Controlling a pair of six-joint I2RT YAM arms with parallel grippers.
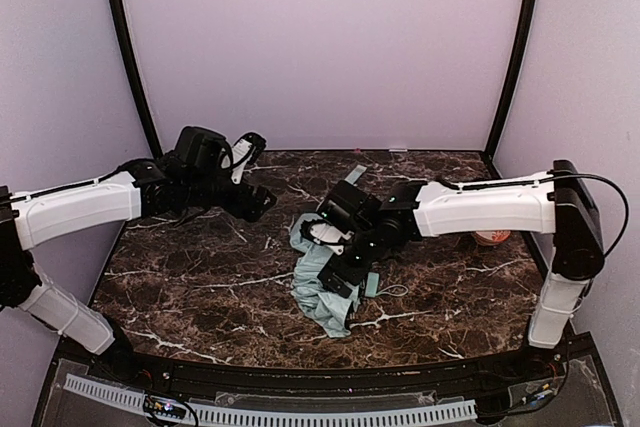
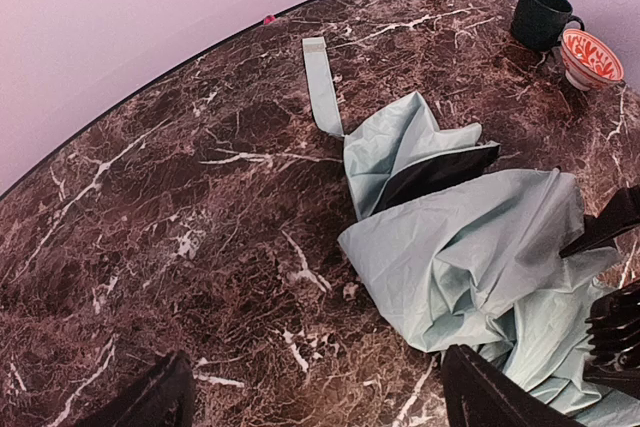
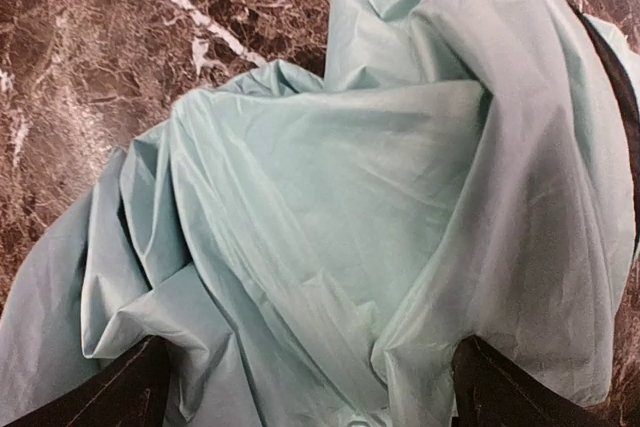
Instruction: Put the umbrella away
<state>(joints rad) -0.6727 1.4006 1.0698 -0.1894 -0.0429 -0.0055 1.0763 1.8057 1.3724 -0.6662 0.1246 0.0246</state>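
My right gripper moves down into the folds of the umbrella's canopy with its fingers wide next and closes, since the bunched fabric already lies between its fingers.
The umbrella (image 1: 318, 292) lies crumpled in the middle of the marble table, pale mint fabric with a black underside showing (image 2: 440, 172). Its mint strap (image 2: 322, 82) trails toward the back wall. A short mint handle (image 1: 372, 285) with a thin cord lies at its right side. My right gripper (image 1: 345, 265) is down on the fabric, jaws wide open, with folds of canopy (image 3: 330, 227) between the fingers (image 3: 125, 392). My left gripper (image 1: 255, 177) is open and empty, hovering left of the umbrella (image 2: 470, 257) above bare table.
A dark green cup (image 2: 540, 15) and an orange-and-white bowl (image 2: 590, 55) stand at the back right; the bowl (image 1: 491, 237) peeks from behind the right arm. Lilac walls enclose the back and sides. The table's front edge curves near the arm bases.
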